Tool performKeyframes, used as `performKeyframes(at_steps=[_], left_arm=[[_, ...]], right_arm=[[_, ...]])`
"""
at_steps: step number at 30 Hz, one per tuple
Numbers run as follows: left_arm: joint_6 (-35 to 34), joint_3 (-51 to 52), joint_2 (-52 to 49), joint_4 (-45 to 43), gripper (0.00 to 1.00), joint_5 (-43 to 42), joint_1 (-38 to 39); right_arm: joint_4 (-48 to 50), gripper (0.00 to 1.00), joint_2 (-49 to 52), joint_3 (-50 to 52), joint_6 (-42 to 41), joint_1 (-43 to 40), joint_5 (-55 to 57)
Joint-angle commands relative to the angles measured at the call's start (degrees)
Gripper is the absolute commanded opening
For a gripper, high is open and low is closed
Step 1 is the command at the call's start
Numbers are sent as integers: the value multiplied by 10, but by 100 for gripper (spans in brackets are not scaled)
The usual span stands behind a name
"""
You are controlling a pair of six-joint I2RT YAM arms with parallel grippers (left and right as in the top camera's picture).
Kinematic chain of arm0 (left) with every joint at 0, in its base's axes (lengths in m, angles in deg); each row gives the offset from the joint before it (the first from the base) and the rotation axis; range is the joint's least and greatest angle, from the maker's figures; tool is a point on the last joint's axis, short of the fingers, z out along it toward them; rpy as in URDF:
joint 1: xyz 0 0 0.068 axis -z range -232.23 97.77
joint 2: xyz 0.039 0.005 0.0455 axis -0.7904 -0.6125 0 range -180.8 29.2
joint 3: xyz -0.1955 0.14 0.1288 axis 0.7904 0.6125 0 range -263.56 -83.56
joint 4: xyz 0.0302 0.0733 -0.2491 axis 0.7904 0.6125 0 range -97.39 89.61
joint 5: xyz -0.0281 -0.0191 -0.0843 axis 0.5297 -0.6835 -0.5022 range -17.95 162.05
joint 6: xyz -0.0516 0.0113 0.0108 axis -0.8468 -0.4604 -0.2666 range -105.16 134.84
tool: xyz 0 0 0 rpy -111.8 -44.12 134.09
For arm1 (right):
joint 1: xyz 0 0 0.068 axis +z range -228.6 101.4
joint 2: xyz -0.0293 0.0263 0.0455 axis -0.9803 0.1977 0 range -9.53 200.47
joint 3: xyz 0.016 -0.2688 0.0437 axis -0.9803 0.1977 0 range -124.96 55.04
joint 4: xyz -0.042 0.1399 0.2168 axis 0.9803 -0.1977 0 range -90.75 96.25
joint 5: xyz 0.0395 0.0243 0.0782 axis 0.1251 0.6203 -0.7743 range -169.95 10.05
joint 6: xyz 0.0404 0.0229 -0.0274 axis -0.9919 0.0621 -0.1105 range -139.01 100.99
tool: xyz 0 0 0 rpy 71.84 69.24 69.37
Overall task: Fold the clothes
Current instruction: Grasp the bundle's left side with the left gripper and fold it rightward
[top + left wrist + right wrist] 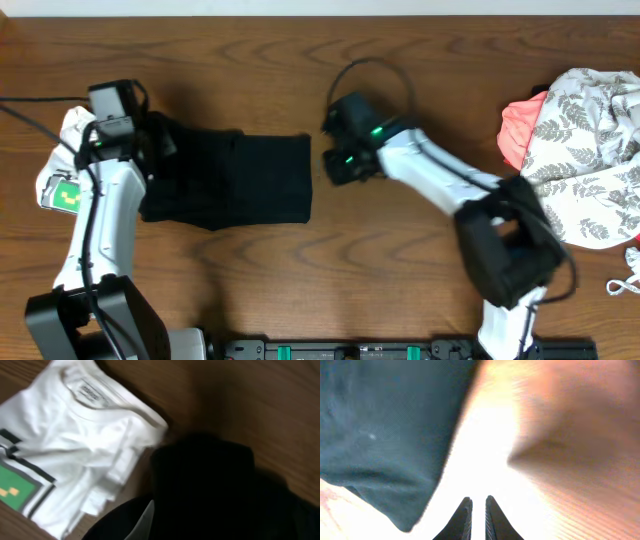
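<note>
My left gripper needs to bring the garment's held edge across the garment onto its flat end and let go, since that end lies clear beside my right gripper.
The clothes, a black garment (240, 175), lie folded into a rough rectangle left of the table's middle. My left gripper (150, 150) sits over its left edge. In the left wrist view black fabric (210, 490) bunches up over the jaws, and only a pale sliver of one finger (144, 521) shows; the gripper is shut on that fabric. My right gripper (335, 165) hovers just right of the garment's right edge. In the right wrist view its gripper (479, 501) has its tips almost together with nothing between them, and the dark cloth (385, 425) lies to the left.
A folded white T-shirt (65, 445) with a green print lies right beside the garment's left end, under my left arm (65, 170). A heap of leaf-print and coral clothing (585, 150) fills the far right. A black rail (350, 350) runs along the front edge.
</note>
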State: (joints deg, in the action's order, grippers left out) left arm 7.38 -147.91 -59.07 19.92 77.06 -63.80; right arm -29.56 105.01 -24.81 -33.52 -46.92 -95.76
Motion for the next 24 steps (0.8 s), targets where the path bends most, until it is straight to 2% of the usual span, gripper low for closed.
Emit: performKeyframes(at_steps=[1,9,24], left_arm=[[3,-45,12,31,6,36,36],[-59,-125,12,126,6,51,134],[-179,-134,-31,125,6,51,331]], right_arm=[[-24,10,-46,3,28,-32,1],[-89,9,-49,3,40,-76,-1],[-150,9,-49,3,46,-129,-1]])
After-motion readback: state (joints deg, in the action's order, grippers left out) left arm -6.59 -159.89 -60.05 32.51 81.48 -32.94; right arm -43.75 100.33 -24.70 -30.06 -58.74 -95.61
